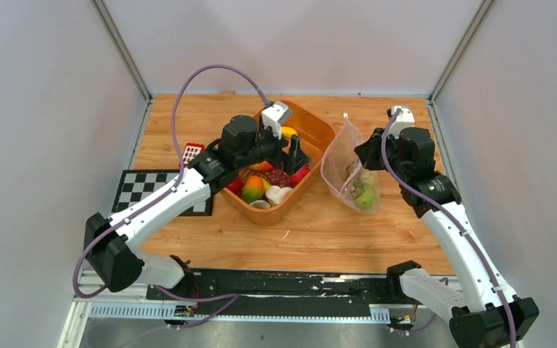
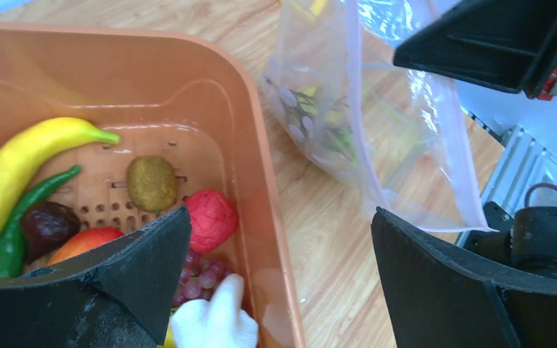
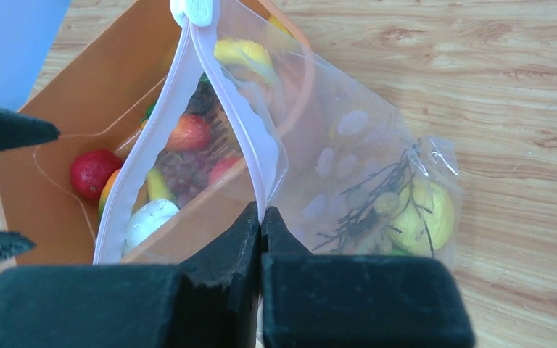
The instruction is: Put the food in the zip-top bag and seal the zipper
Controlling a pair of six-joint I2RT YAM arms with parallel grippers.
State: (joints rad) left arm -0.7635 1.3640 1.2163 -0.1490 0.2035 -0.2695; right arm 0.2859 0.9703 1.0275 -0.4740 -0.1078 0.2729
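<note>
The red-orange mango (image 1: pixel 261 166) (image 2: pixel 88 242) lies below and to the gripper's left in the top view. My left gripper moves away from the basket's rim, down onto it next.
The orange basket (image 1: pixel 315 129) holds food: a banana (image 2: pixel 29 159), a kiwi (image 2: pixel 151 183), a red fruit (image 2: pixel 210 217), grapes (image 2: pixel 199 279) and a white mushroom (image 2: pixel 214 319). My left gripper (image 1: pixel 295 156) hangs open over the basket's right rim (image 2: pixel 261 217), with nothing between its fingers. To the right, the clear zip-top bag (image 1: pixel 352 170) stands with its mouth up. A lemon (image 3: pixel 424 214) and a green fruit lie at its bottom. My right gripper (image 3: pixel 261 214) is shut on the bag's mouth edge at the zipper (image 3: pixel 250 138), which gapes open.
A black-and-white checkerboard (image 1: pixel 149 190) lies at the left, with a small red-and-white block (image 1: pixel 191 152) behind it. Grey walls enclose the wooden table on three sides. A black rail (image 1: pixel 290 284) runs along the front edge.
</note>
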